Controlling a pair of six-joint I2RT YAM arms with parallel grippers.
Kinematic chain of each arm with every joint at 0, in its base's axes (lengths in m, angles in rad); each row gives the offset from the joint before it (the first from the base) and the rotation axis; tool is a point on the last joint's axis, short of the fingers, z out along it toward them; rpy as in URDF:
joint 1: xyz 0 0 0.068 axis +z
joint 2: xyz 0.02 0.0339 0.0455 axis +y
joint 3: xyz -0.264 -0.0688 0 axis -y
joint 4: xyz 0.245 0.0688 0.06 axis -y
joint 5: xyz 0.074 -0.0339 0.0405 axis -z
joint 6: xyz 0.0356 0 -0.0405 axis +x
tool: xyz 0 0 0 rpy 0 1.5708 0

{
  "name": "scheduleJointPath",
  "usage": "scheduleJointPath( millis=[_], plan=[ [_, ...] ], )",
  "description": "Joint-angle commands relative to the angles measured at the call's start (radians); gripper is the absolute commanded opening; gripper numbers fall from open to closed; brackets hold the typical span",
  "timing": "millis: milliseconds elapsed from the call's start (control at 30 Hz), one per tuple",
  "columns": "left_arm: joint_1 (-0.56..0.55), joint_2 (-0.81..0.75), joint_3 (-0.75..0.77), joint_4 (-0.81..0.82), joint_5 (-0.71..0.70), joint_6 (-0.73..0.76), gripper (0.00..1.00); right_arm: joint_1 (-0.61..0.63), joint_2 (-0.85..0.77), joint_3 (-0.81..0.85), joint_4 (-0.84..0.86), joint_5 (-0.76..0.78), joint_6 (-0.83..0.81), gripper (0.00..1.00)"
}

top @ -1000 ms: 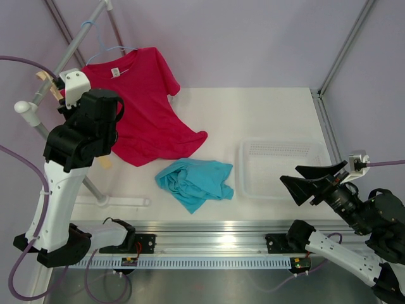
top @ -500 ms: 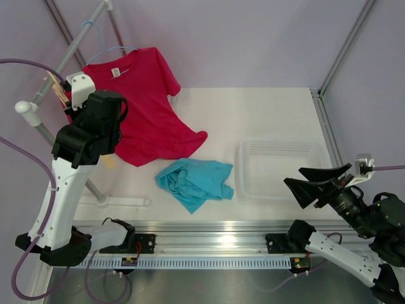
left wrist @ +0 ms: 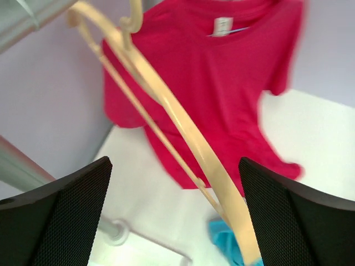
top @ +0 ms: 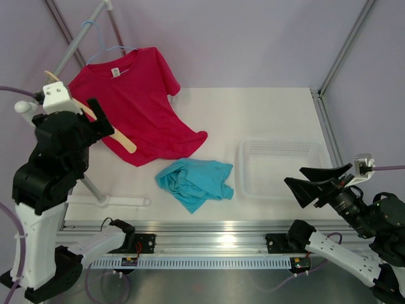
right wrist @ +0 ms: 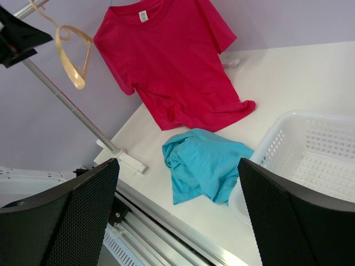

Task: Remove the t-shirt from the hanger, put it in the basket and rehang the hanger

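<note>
Next I will move my right gripper down and to the left in the top view onto the far folds of the teal t-shirt (top: pixel 194 170), because the cloth bunches there.
A red t-shirt (top: pixel 136 101) hangs from a thin blue hanger (top: pixel 103 48) on the slanted metal rail (top: pixel 76 43); its lower half lies on the white table (top: pixel 266 114). A bare cream wooden hanger (top: pixel 114 134) hangs from the same rail. It passes between the black fingers of my left gripper (top: pixel 88 120), which is open and grips nothing. In the left wrist view the wooden hanger (left wrist: pixel 183 127) runs diagonally through the gap of the left gripper (left wrist: pixel 175 221), with the red t-shirt (left wrist: pixel 222 83) behind. My right gripper (top: pixel 313 183) is open near the table's front right.
A crumpled teal t-shirt (top: pixel 193 180) lies on the table in front of the red one. A white perforated basket (top: pixel 285 166) stands to its right. The rail's stand foot (top: pixel 111 201) rests at the front left. The right wrist view shows the teal t-shirt (right wrist: pixel 205 163) and the basket (right wrist: pixel 316 149).
My left gripper has opened and let go of the wooden hanger, and the left arm has drawn back to the left. The hanger now swings free on the rail. The right arm barely moved.
</note>
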Motion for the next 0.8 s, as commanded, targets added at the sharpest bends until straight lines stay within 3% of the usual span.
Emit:
scheduleJointPath(
  millis=[0,67,233,433,600,767],
  plan=[
    [0.005,-0.072,0.06,0.096,0.345,0.081,0.99,0.0,0.051,0.029,-0.023,0.019,-0.031,0.95],
    [0.005,-0.076,0.09,0.093,0.507,0.067,0.99,0.0,0.057,0.014,0.006,0.013,-0.036,0.96],
    [0.005,-0.073,0.081,0.079,0.674,0.039,0.99,0.0,0.083,-0.021,0.03,0.005,-0.043,0.96],
    [0.005,-0.065,-0.064,0.165,1.008,0.055,0.99,0.0,0.141,-0.044,0.051,-0.036,-0.077,0.96],
    [0.005,-0.114,-0.207,0.343,1.169,0.033,0.99,0.0,0.322,-0.047,0.134,-0.167,-0.106,0.95],
    [0.005,-0.222,-0.316,0.531,1.361,-0.037,0.99,0.0,0.629,-0.038,0.284,-0.234,-0.131,0.95]
  ],
)
